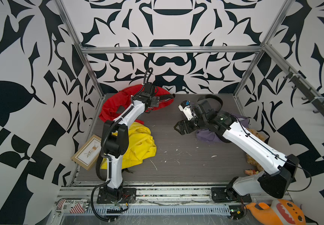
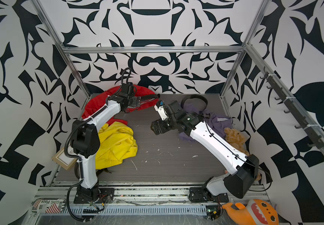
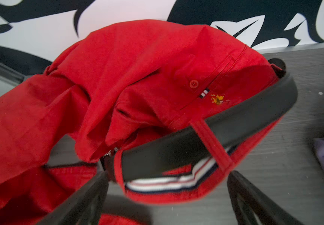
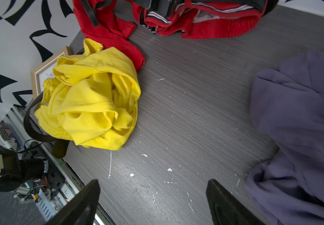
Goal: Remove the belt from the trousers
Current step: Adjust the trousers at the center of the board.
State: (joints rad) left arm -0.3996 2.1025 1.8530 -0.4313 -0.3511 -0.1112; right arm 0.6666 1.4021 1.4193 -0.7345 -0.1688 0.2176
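Observation:
I should next lower my left gripper and turn it onto the belt, because the black belt (image 1: 162, 98) beside the red loop (image 3: 211, 144) runs from one open finger toward the other.
The red trousers (image 1: 114, 103) (image 2: 95, 103) lie bunched at the back left of the table. A black belt (image 3: 215, 132) (image 1: 165, 96) runs through a red loop (image 3: 211, 144) on their waistband, and its buckle end (image 3: 108, 157) sits near one finger. My left gripper (image 3: 167, 179) (image 1: 156, 101) (image 2: 137, 101) is open right at the waistband. The striped lining lies between its spread fingers, unpinched. My right gripper (image 4: 153, 185) (image 1: 177, 127) (image 2: 153, 127) hangs open over bare table near the middle, holding nothing. The trousers (image 4: 206, 29) show far ahead in the right wrist view.
A yellow garment (image 1: 137, 144) lies front left beside a picture frame (image 1: 87, 152), with a dark strap (image 4: 29, 120) under it. A purple garment (image 1: 208, 134), a black looped strap (image 1: 213, 98) and a teddy (image 2: 235, 136) sit at the right. An orange plush (image 1: 278, 212) lies off the table.

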